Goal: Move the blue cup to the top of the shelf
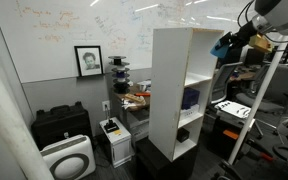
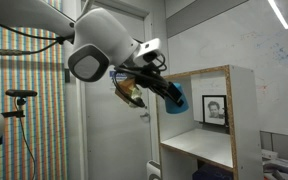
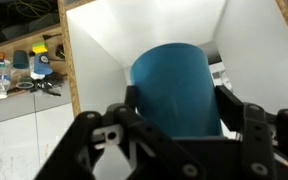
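The shelf's top board (image 1: 194, 29) is above my gripper and farther outward. My gripper will next go up, carry the blue cup outward and lower it to release it.
The blue cup (image 3: 176, 88) is held between the black fingers of my gripper (image 3: 174, 112), which is shut on it. In an exterior view the cup (image 1: 221, 47) hangs in the air just beside the upper right edge of the tall white shelf (image 1: 169, 90), near its top. In an exterior view the cup (image 2: 178, 102) sits at the upper front corner of the shelf (image 2: 242, 120), with my gripper (image 2: 167, 95) coming in from the left. In the wrist view the white shelf walls (image 3: 94, 40) fill the background behind the cup.
A darker blue object (image 1: 191, 99) sits inside the shelf's middle compartment. A framed portrait (image 1: 88, 60) hangs on the whiteboard wall. A black case (image 1: 62, 125) and white air purifier (image 1: 67, 158) stand on the floor. A cluttered desk (image 1: 239, 105) is beside the shelf.
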Controlling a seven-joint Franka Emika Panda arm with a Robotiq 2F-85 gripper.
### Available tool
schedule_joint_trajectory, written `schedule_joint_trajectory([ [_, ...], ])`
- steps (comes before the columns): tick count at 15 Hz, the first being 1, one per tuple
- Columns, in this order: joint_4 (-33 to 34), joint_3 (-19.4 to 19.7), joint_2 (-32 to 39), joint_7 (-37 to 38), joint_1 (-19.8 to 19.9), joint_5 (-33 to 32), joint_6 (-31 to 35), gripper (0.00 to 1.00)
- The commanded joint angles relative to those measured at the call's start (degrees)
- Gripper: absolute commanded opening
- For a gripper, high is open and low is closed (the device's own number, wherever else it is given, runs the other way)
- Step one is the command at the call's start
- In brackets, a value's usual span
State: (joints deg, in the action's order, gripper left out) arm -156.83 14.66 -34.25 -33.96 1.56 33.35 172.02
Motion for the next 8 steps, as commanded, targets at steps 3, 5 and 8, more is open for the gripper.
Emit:
schedule_joint_trajectory([
  [3, 7.4, 0.1, -12.3, 16.5, 4.9, -12.1, -14.4, 0.5],
  [5, 12.9, 2.2, -13.7, 20.8, 5.1, -14.6, -19.6, 0.5],
  [8, 24.5, 4.4, -10.7, 26.1, 4.4, -15.7, -27.2, 0.5],
])
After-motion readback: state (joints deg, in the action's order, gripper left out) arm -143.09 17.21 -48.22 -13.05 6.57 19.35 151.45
